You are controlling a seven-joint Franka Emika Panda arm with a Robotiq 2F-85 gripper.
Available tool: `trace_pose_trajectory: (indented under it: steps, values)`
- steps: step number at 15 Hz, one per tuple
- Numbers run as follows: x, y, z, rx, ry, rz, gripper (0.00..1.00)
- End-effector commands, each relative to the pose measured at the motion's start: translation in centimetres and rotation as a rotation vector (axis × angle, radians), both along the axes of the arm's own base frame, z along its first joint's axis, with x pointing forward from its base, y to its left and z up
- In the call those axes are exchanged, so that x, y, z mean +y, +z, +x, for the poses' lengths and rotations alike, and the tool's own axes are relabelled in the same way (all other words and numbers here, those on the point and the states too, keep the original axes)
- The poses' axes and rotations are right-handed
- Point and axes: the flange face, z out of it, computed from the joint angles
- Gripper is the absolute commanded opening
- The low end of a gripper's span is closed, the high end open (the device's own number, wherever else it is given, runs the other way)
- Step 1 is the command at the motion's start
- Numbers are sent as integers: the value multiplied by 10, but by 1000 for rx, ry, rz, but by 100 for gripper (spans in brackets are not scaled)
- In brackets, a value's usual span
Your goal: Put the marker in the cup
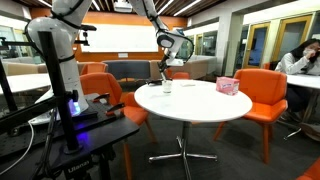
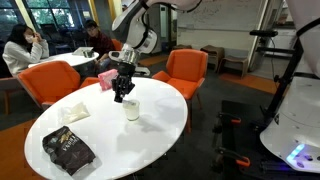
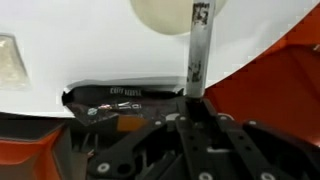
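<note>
The marker already points across the cup's rim. My gripper will move toward the pale cup's opening point(image 3: 165, 11) next and let go of the marker point(image 3: 197, 50) over it.
My gripper point(image 3: 193, 105) is shut on the marker point(image 3: 197, 50), a thin grey stick with dark print that points away from the jaws. Its tip reaches the rim of the pale round cup point(image 3: 175, 14) at the top of the wrist view. In both exterior views the gripper point(image 1: 165, 68) point(image 2: 122, 92) hangs just above and beside the small white cup point(image 1: 167, 86) point(image 2: 131, 109), which stands on the round white table point(image 1: 200, 105) point(image 2: 150, 135). The marker can be made out in the second of them as a thin pale stick running from the gripper to the cup, but is too small to make out in the first.
A pink patterned box point(image 1: 228, 86) point(image 2: 107, 78) stands near the table's edge. A dark snack bag point(image 2: 68, 150) point(image 3: 110, 100) and a clear packet point(image 2: 75, 113) lie on the table. Orange chairs point(image 1: 265, 95) point(image 2: 185, 70) surround it.
</note>
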Motion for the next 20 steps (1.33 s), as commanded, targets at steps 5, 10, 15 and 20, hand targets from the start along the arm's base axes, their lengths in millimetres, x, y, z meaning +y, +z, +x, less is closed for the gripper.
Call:
trace_pose_trajectory:
  steps: [5,10,15,20]
  values:
    - [-11,-29,9,-10,-53,46,5]
    - [-29,-30,8,-13,-87,32,5]
    - [-42,-32,5,-1,-127,1,52]
    - [-29,-17,5,-4,-144,-46,89]
